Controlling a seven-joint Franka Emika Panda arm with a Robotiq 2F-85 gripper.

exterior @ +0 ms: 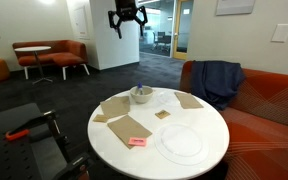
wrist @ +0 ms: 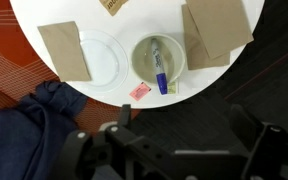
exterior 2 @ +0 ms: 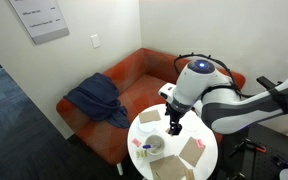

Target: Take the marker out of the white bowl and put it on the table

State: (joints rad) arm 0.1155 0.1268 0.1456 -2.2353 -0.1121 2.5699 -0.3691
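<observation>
Next, the gripper moves down and outward, then around the marker [wrist: 160, 72] near the bowl's rim, where the dark blue end sticks out.
The white bowl [wrist: 142, 50] sits on the round white table [wrist: 144, 15], near its edge. The marker [wrist: 160, 72], pale grey with a dark blue cap, lies in the bowl with one end over the rim. My gripper [wrist: 184, 140] is open and empty, high above the table, with its dark fingers spread at the bottom of the wrist view. In an exterior view the gripper [exterior: 128, 17] hangs well above the bowl [exterior: 141, 95] on the table [exterior: 209, 125]. In another exterior view the gripper [exterior 2: 174, 125] is over the table [exterior 2: 210, 150].
A clear round plate [wrist: 104, 55] lies beside the bowl, and it also shows in an exterior view [exterior: 181, 142]. A small pink card [wrist: 139, 91] and brown napkins [wrist: 64, 50] lie on the table. A blue jacket [exterior: 216, 80] lies on the orange sofa.
</observation>
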